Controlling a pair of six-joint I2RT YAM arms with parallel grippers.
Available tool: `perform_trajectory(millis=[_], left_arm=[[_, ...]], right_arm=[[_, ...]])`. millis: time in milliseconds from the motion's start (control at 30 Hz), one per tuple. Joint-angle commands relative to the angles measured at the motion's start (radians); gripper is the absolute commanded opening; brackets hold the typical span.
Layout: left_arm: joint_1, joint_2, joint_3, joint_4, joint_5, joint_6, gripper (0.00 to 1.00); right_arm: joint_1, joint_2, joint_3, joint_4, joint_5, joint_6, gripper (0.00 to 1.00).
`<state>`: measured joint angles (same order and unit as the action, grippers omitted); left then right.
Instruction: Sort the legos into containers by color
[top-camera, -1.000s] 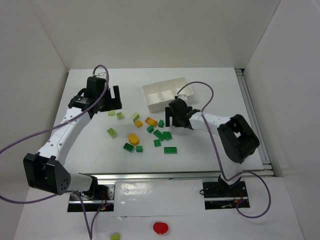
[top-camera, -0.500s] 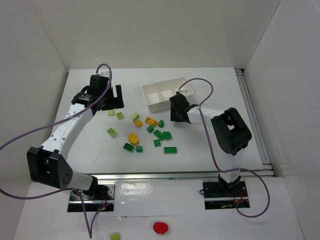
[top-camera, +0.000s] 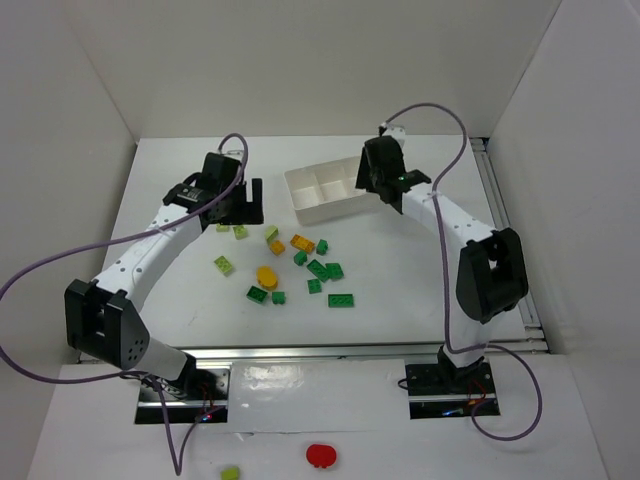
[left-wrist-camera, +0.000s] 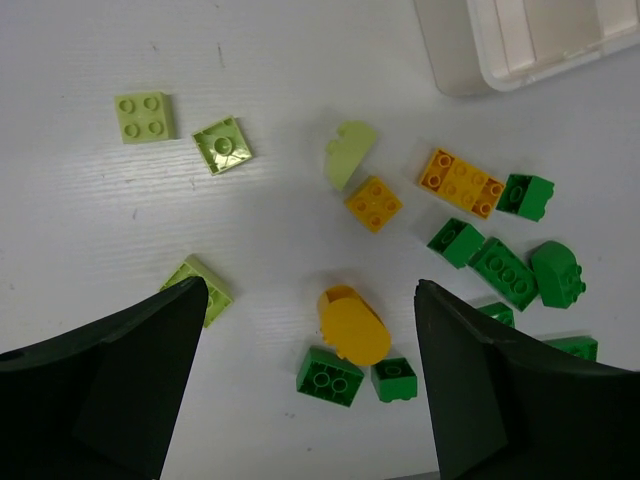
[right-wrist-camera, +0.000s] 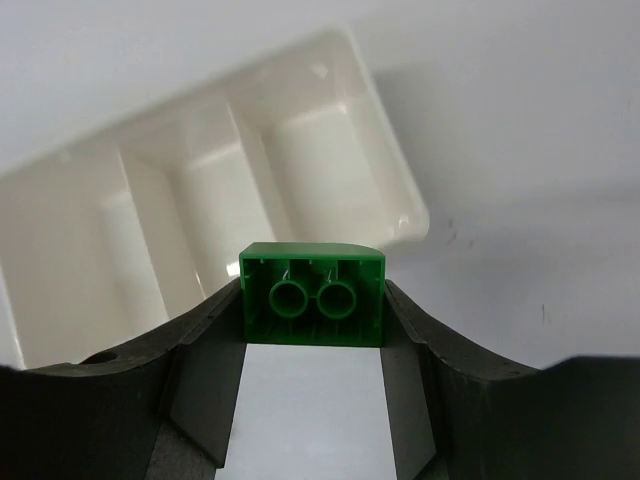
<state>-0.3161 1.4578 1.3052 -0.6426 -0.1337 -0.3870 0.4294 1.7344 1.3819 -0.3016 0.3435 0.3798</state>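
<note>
The dark green lego is still at the tray's near corner. I will move it outward with my right gripper, over the empty end container beside it, and let it go.
My right gripper is shut on a dark green lego, its hollow underside toward the camera, hanging over the near right corner of the white tray with its three containers. From above, the right gripper sits at the tray's right end. My left gripper stands open above the scattered legos, with a rounded orange piece and two green bricks below the gap. In the top view the left gripper hovers by the lime bricks. Orange and green bricks lie mid-table.
White walls close in the table on the left, back and right. A red round object and a lime piece lie on the near ledge in front of the arm bases.
The right gripper shut on a green brick at the pile and carried it up and back to the tray's right end. The left arm moved right, toward the legos.
</note>
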Motion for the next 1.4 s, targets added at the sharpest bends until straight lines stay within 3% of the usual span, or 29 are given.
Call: perform_trajectory(millis=[0,333,367,400,533,600,700,900,1033,1200,1367], left_arm=[[-0.014,-0.028,0.055,-0.009,-0.017,0.031,0.93],[-0.014,-0.028,0.011,-0.031,0.034,-0.004,0.91],[-0.014,-0.028,0.011,-0.031,0.043,-0.013,0.91],[-0.014,-0.028,0.011,-0.031,0.043,-0.013,0.91],[-0.014,-0.010,0.011,-0.031,0.019,-0.024,0.91],[-0.014,-0.001,0.031,-0.040,0.010,-0.033,0.91],[-0.014,0.009,0.040,-0.040,-0.018,-0.044,0.91],[-0.014,0.027,0.049,-0.049,-0.070,-0.064,0.90],[-0.014,0.050,0.069,-0.049,-0.096,-0.064,0.90],[-0.014,0.087,0.091,-0.049,-0.064,-0.075,0.90],[-0.014,0.108,0.091,-0.049,-0.044,-0.084,0.90]], right_arm=[[-0.037,0.082,0.150,-0.044,-0.006,-0.038,0.39],[-0.081,0.369,0.488,-0.076,0.000,-0.038,0.45],[-0.081,0.378,0.500,-0.089,-0.011,-0.050,0.47],[-0.081,0.378,0.511,-0.090,-0.021,-0.050,0.61],[-0.072,0.343,0.491,-0.090,-0.009,-0.071,0.89],[-0.072,0.291,0.464,-0.090,-0.009,-0.071,0.91],[-0.052,0.200,0.349,-0.061,0.000,-0.071,0.88],[0.057,-0.114,-0.082,-0.018,-0.081,-0.041,0.84],[0.158,-0.275,-0.328,-0.018,-0.144,0.002,0.95],[0.239,-0.299,-0.457,0.007,-0.289,0.028,0.96],[0.249,-0.218,-0.468,0.058,-0.331,0.037,0.89]])
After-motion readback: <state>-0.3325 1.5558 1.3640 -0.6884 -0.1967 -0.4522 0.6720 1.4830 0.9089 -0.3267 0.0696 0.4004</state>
